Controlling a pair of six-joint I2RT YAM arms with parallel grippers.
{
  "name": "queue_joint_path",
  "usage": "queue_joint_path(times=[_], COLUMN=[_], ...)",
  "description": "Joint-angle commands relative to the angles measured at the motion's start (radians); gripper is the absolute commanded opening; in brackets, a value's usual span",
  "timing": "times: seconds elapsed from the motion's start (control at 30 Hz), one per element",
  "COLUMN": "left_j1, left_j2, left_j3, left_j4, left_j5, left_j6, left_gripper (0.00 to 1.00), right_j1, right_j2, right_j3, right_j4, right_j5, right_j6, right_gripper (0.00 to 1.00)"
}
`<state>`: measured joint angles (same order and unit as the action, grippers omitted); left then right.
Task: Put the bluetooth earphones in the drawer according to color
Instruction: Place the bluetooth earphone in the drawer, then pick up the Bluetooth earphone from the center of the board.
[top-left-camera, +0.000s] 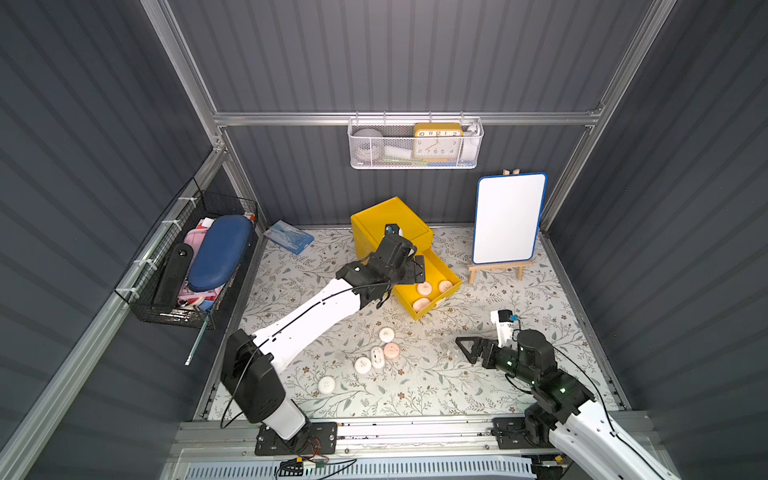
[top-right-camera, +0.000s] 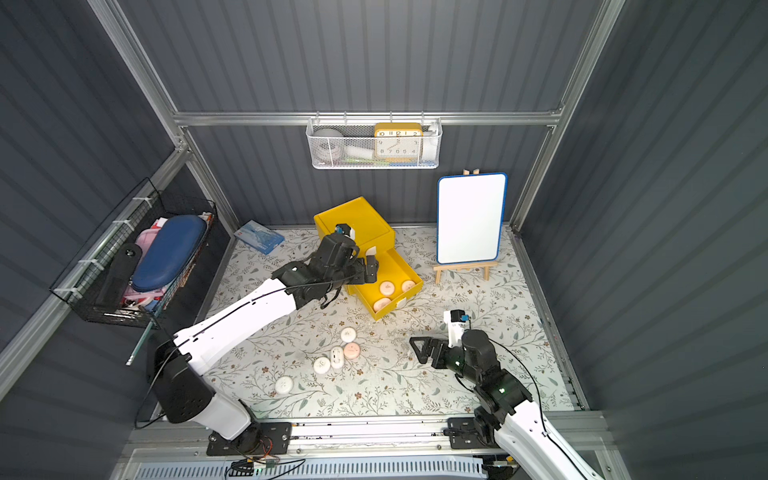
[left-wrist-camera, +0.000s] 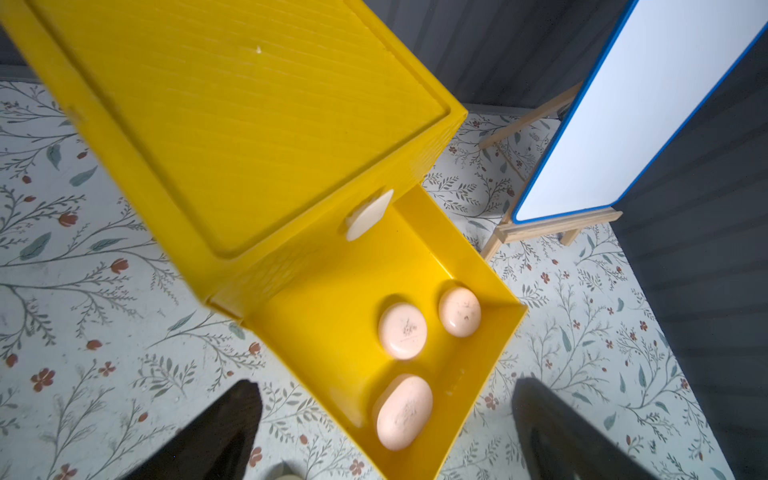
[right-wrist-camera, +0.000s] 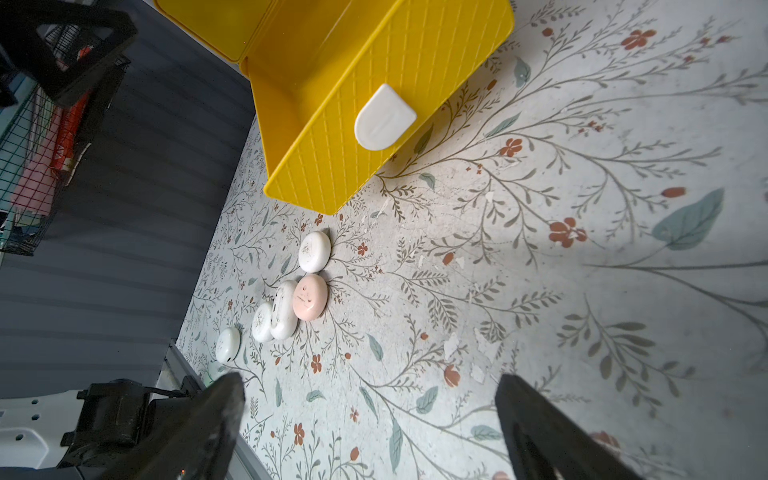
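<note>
I should next sweep my right gripper over to the pink earphone (top-left-camera: 391, 350) (right-wrist-camera: 309, 296) and lower its open fingers around it, because the earphone lies across the mat and below the gripper.
The yellow drawer cabinet (top-left-camera: 388, 222) stands at the back of the table, its bottom drawer (top-left-camera: 436, 268) pulled out. Three pale pink earphones (left-wrist-camera: 402, 330) lie loose in that drawer (left-wrist-camera: 332, 316). My left gripper (left-wrist-camera: 386, 415) hovers open above the drawer's front corner, holding nothing; in a top view the left gripper (top-left-camera: 417, 268) is over the drawer's left side. Several white earphones (top-left-camera: 377, 356) and one pink one (top-left-camera: 391, 351) lie on the mat in front. My right gripper (top-left-camera: 469, 351) stands open and empty right of them, the cluster (right-wrist-camera: 309, 297) ahead of it.
A whiteboard on a wooden easel (top-left-camera: 509, 218) stands right of the cabinet. A blue packet (top-left-camera: 289, 237) lies at the back left. A black wire basket (top-left-camera: 187, 257) hangs on the left wall, and a white mesh basket with a clock (top-left-camera: 415, 145) on the back rail.
</note>
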<state>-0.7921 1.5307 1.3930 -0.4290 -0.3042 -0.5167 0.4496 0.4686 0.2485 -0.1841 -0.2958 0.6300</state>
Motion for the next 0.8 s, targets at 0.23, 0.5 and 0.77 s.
queue_joint_path(times=[0.23,0.5,0.77], left_j1=[0.063,0.278,0.310], left_j2=[-0.262,-0.291,-0.349], left_j3=[-0.453,-0.637,-0.729], left_j4=[0.284,0.426,0.494], left_j5=[0.035,0.177,0.158], left_j6=[0.023,0.043,0.014], left_gripper=[0.99,0.99,0.99], right_j1=[0.010,0.155,0.419], right_j2=[0.099,0.394,0.790], right_j3=[0.052,0.149,0.390], right_j4=[0.084,0.195,0.133], right_j5=[-0.106,-0.008,0.252], right_j6=[-0.016,-0.078,-0.182], right_gripper=[0.99,0.99,0.90])
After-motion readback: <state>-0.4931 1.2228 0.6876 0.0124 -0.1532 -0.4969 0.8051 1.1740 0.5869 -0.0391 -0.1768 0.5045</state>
